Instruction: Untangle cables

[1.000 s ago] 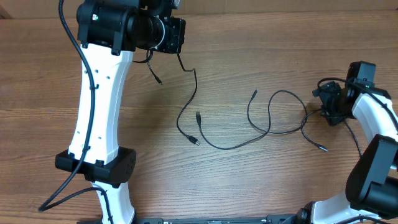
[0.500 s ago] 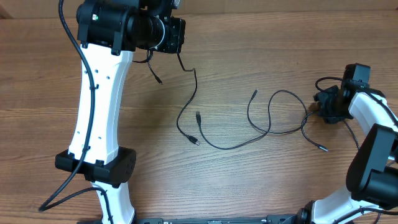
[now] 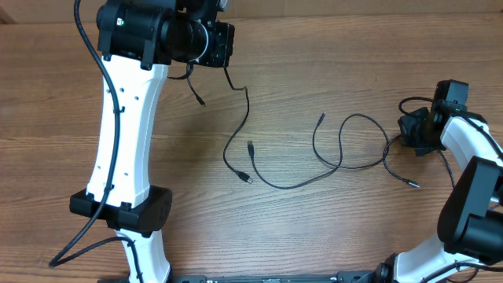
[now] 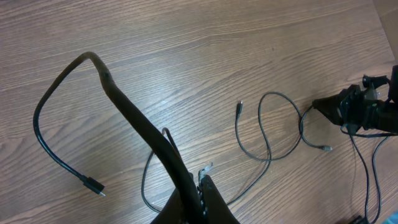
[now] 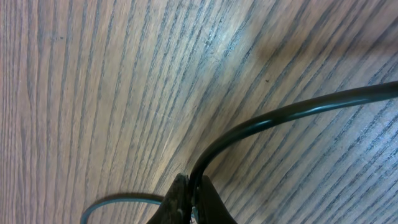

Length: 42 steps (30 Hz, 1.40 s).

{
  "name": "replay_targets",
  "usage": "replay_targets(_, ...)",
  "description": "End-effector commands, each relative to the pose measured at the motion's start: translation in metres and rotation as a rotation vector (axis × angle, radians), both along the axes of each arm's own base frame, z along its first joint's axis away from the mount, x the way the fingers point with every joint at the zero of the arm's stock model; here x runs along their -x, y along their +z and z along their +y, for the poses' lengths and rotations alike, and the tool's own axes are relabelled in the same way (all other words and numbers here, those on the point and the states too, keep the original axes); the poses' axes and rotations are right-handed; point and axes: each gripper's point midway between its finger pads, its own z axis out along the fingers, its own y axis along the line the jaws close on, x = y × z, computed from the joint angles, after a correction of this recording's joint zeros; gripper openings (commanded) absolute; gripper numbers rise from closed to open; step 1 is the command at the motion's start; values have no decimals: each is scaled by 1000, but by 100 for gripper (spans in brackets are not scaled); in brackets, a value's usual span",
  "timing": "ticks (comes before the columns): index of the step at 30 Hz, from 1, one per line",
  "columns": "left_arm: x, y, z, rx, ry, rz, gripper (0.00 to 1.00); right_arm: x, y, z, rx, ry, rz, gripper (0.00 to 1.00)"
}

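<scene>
I need to move my right gripper outward next with the looping cable (image 3: pixel 369 119), over the bare wood and away from the crossing, and let go of the cord, because cords cross beside it.
Several thin black cables lie spread over the wooden table. My left gripper (image 3: pixel 224 69) at the back left is shut on one cable (image 3: pixel 246 110). That cable's short end carries a plug (image 3: pixel 200 102), and its long end runs down to another plug (image 3: pixel 248 179). In the left wrist view the fingers (image 4: pixel 200 177) pinch this cable (image 4: pixel 134 115), which arches up and left. My right gripper (image 3: pixel 409 132) at the right edge is shut on the looping cable (image 3: pixel 369 119), whose free plug (image 3: pixel 413 185) lies just below. Close up, the right jaws (image 5: pixel 191 180) clamp the cord (image 5: pixel 292 112).
A third run of cable (image 3: pixel 295 185) curves across the middle, between a plug (image 3: pixel 251 146) and the right loops. The left arm's white column (image 3: pixel 126 134) and its base (image 3: pixel 122 212) stand at the left. The right arm (image 3: pixel 471 165) fills the right edge.
My right gripper has moved a little left and shut on the looping cable. That cable's free plug has slid slightly to the right. The left arm has not moved.
</scene>
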Motion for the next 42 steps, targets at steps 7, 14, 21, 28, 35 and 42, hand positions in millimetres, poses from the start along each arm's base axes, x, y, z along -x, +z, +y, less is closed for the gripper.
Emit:
replay_targets(7, 0, -1, -3, -14, -22, -11, 4, -61, 72, -21, 169, 215, -176, 4)
replay_targets(14, 0, -1, -3, -14, -22, -10, 4, -111, 243, -68, 368, 220, -450, 4)
replay_targets(21, 0, -1, -3, -14, -23, -11, 4, -93, 308, -93, 421, 155, -494, 4)
replay_targets(28, 1, -2, -3, -15, -23, -7, 4, -61, 264, -94, 371, 134, -278, 15)
replay_targets(35, 1, -2, -3, -15, -24, -7, 4, -51, 220, -40, 216, 462, -163, 60)
replay_targets(42, 2, -2, -5, -15, -27, -7, 4, -40, 145, -20, 118, 523, -16, 67)
